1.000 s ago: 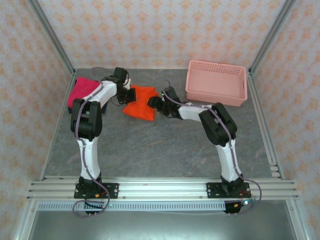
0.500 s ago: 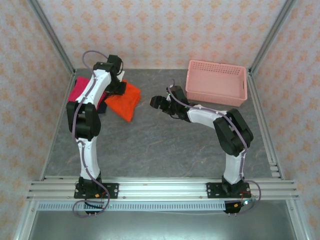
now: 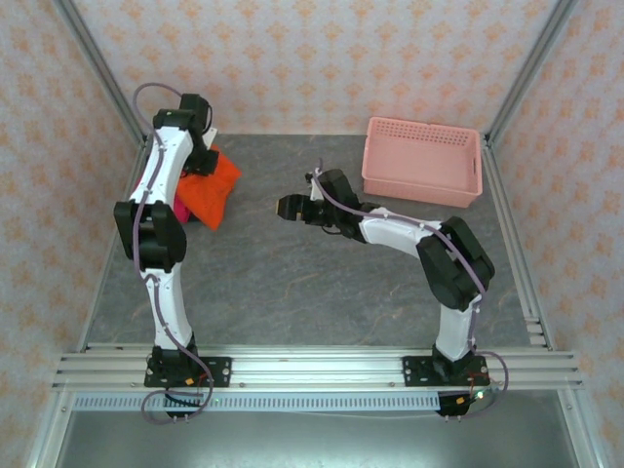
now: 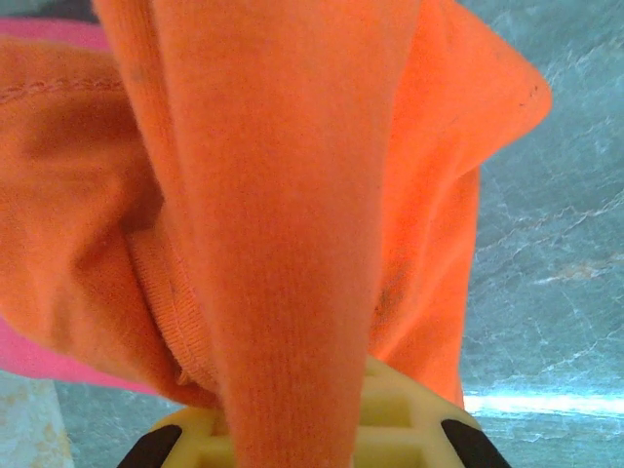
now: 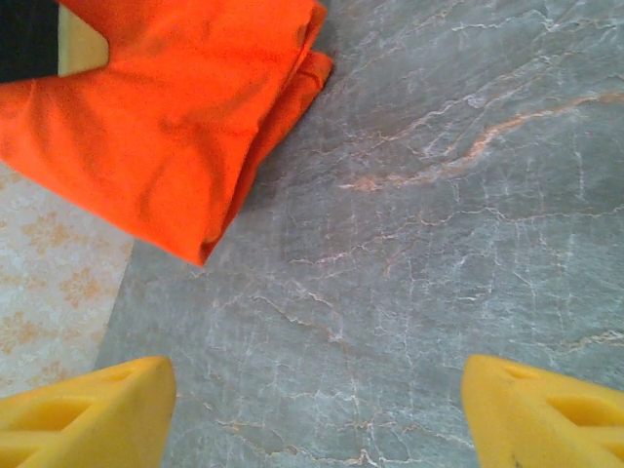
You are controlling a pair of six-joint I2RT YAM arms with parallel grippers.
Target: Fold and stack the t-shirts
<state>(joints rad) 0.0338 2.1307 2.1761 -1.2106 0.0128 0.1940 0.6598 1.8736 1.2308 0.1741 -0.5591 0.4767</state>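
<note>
My left gripper shifts down toward the side next and releases the orange t-shirt (image 3: pixel 211 189) over the magenta t-shirt, which peeks out below, nearer that side.
The orange t-shirt (image 3: pixel 211 189) hangs folded from my left gripper (image 3: pixel 200 156) at the table's back left. In the left wrist view the jaws of that gripper (image 4: pixel 302 434) are shut on a thick fold of the orange cloth (image 4: pixel 283 195). A magenta t-shirt (image 4: pixel 34 29) lies beneath it, showing as a sliver (image 3: pixel 181 211) from above. My right gripper (image 3: pixel 286 207) hovers open over bare table, to the right of the orange shirt and apart from it. Its yellow fingertips (image 5: pixel 88 414) stand wide with nothing between them, and the orange shirt (image 5: pixel 166 127) lies ahead.
A pink lattice basket (image 3: pixel 419 187) stands at the back right. The grey marbled table (image 3: pixel 322 283) spreads between the arms. Patterned walls and metal frame posts close in the back and both sides.
My left gripper has carried the orange shirt left and back, over the magenta one. My right gripper has let go of the shirt and now stands apart from it, open.
</note>
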